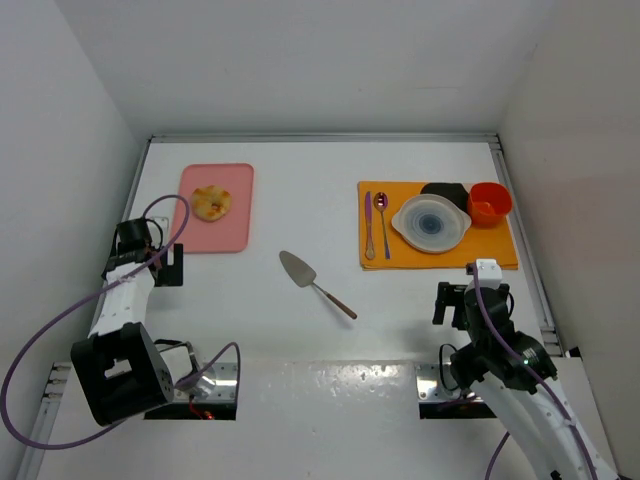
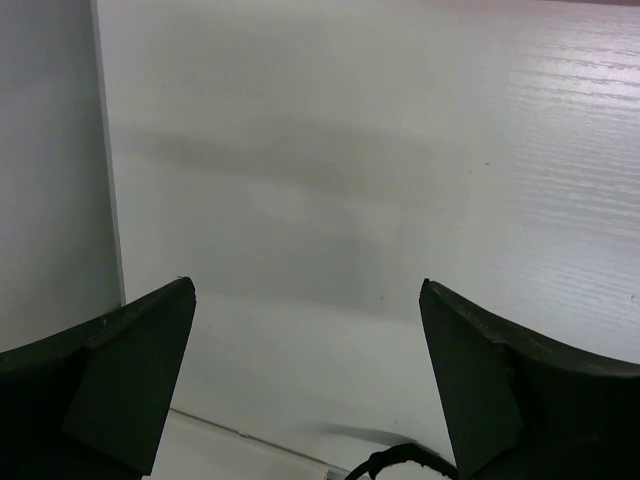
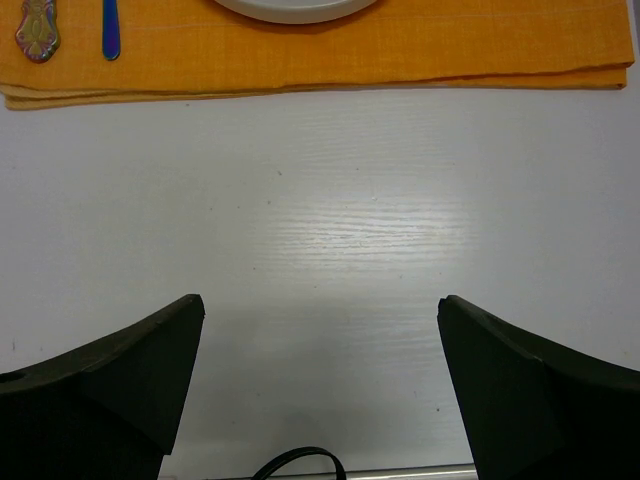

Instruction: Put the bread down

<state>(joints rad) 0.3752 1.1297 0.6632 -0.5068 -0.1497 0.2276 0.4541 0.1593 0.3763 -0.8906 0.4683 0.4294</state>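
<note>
The cake server's brown handle (image 1: 327, 296) lies at an angle, so I will move my right gripper to the left in the top view, turn it and lower it over the handle.
The bread (image 1: 211, 203), a small round golden-brown bun, lies on a pink tray (image 1: 232, 231) at the far left of the table. My left gripper (image 1: 172, 265) is open and empty, low beside the tray's near left corner; its wrist view shows only bare white table between its fingers (image 2: 140, 380). My right gripper (image 1: 452, 302) is open and empty, just in front of the orange placemat (image 1: 400, 255). Its wrist view shows the mat's near edge (image 3: 330, 60). The white bowl (image 1: 431, 223) sits on the mat.
A cake server (image 1: 312, 279) lies mid-table. On the mat are a knife (image 1: 368, 225), a spoon (image 1: 383, 222), a red cup (image 1: 490, 202) and a black item (image 1: 446, 190). White walls close in left, right and back.
</note>
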